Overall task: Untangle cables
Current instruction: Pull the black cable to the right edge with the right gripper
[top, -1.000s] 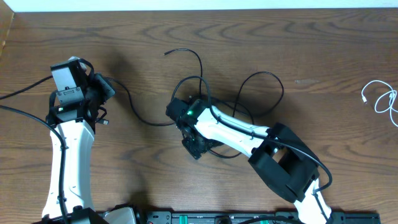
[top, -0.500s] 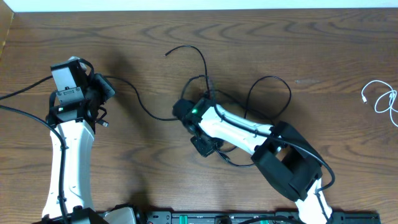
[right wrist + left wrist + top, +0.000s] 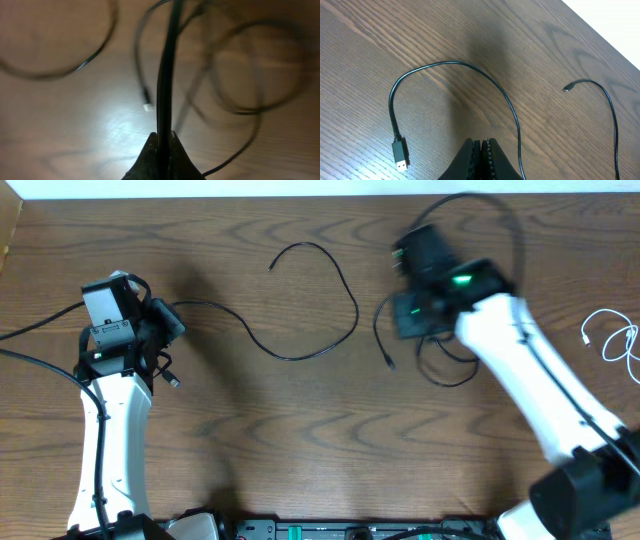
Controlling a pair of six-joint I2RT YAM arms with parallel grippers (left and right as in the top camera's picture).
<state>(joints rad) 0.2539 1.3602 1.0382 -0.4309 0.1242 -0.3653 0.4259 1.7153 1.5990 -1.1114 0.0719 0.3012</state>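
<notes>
My right gripper needs to swing across toward the coiled white cable, and it should carry the second black cable away as it goes.
A long black cable (image 3: 300, 357) lies in an open curve from a USB plug (image 3: 173, 381) beside my left arm to a small plug end (image 3: 272, 266). My left gripper (image 3: 170, 320) is shut. In the left wrist view that cable (image 3: 445, 62) arcs ahead of the left gripper (image 3: 483, 142) and runs close past its right finger, with nothing seen between the fingers. My right gripper (image 3: 408, 315), blurred, is shut on a second black cable (image 3: 167, 75) that hangs from the right gripper (image 3: 164, 135). That cable's loops (image 3: 445, 375) and small plug (image 3: 389, 364) hang below it.
A white cable (image 3: 610, 340) lies coiled at the far right edge of the wooden table (image 3: 300, 460). The thick black leads of my left arm (image 3: 40, 325) trail off to the left. A black rail (image 3: 350, 530) runs along the table's front edge.
My right arm swung from the table's middle up and to the right, its gripper closing on a black cable and drawing it away from the long one. The left arm stayed still.
</notes>
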